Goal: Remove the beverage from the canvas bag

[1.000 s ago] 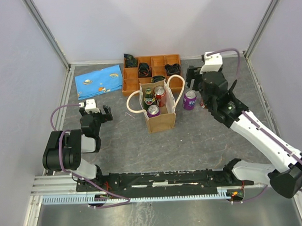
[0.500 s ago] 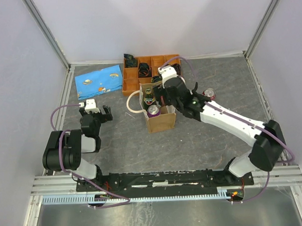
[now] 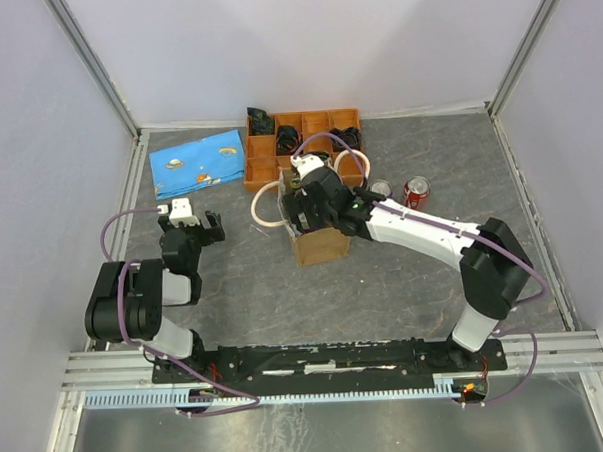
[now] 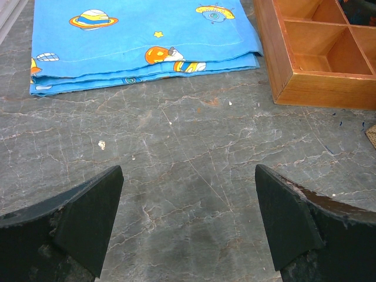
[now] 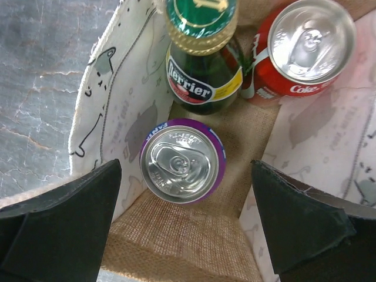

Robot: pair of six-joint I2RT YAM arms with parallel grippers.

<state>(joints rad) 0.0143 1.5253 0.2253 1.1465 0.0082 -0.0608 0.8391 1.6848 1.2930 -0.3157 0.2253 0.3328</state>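
My right gripper's fingers are above the purple Fanta can, so next my right gripper will move down through the bag's opening and close its fingers around the purple Fanta can's top end [image 5: 183,163].
The canvas bag [image 3: 322,247] stands upright mid-table, with its cream handles out to the sides. In the right wrist view I look straight down into the canvas bag [image 5: 194,235]. It holds a purple Fanta can [image 5: 182,160], a green Perrier bottle [image 5: 202,64] and a red Coke can [image 5: 302,50]. My right gripper [image 5: 185,226] is open above the bag's mouth, with its fingers either side of the purple can and not touching it. From above, the right gripper [image 3: 306,208] covers the bag's opening. My left gripper [image 4: 188,223] is open and empty over bare table, and it also shows far left of the bag in the top view [image 3: 189,224].
Two cans stand on the table right of the bag, a purple one showing its silver top [image 3: 380,190] and a red one [image 3: 416,191]. An orange-brown compartment tray [image 3: 264,173] lies behind the bag, with its corner in the left wrist view [image 4: 305,64]. A blue patterned pouch [image 4: 141,35] lies at the back left.
My right arm has swung left from the cans on the table to above the bag's opening. The left arm has not moved.
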